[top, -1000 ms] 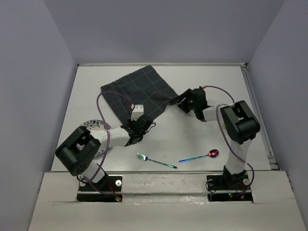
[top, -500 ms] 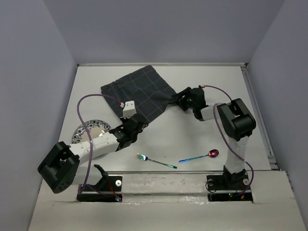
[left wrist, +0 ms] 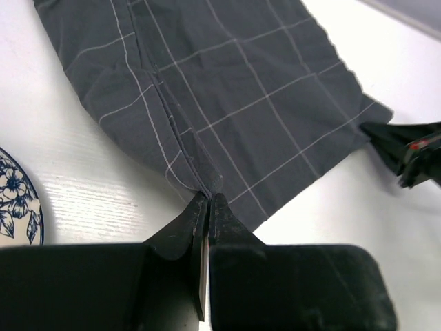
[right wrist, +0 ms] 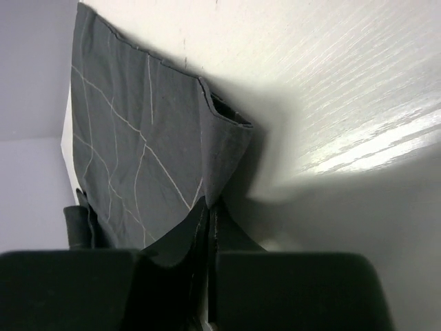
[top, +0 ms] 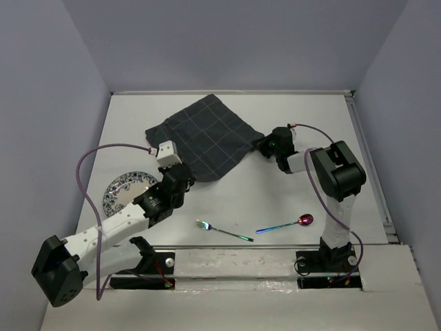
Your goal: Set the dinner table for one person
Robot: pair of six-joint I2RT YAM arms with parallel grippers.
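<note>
Next, the left gripper draws toward the table (top: 160,175) (left wrist: 93,210) beside the plate, which lies to its left in the top view, squaring the slanted cloth, then releases.
A dark grey checked cloth (top: 204,135) lies spread on the white dinner table (top: 275,189), toward the back. My left gripper (top: 186,173) is shut, pinching a fold at the cloth's near left edge (left wrist: 207,197). My right gripper (top: 263,146) is shut on the cloth's right corner, which stands lifted and folded between the fingertips (right wrist: 209,204). The left wrist view shows the cloth (left wrist: 213,96) stretching away to the right gripper (left wrist: 406,153) at the far corner.
A blue-and-white patterned plate (top: 126,190) lies near the left arm, its rim showing in the left wrist view (left wrist: 17,207). A fork (top: 222,230) and a spoon (top: 286,225) lie near the front edge, between the arm bases.
My right gripper has closed on the cloth's corner. My left arm has swung out to the left and risen, its shut gripper staying at the cloth's near edge. The cloth is lifted higher there.
</note>
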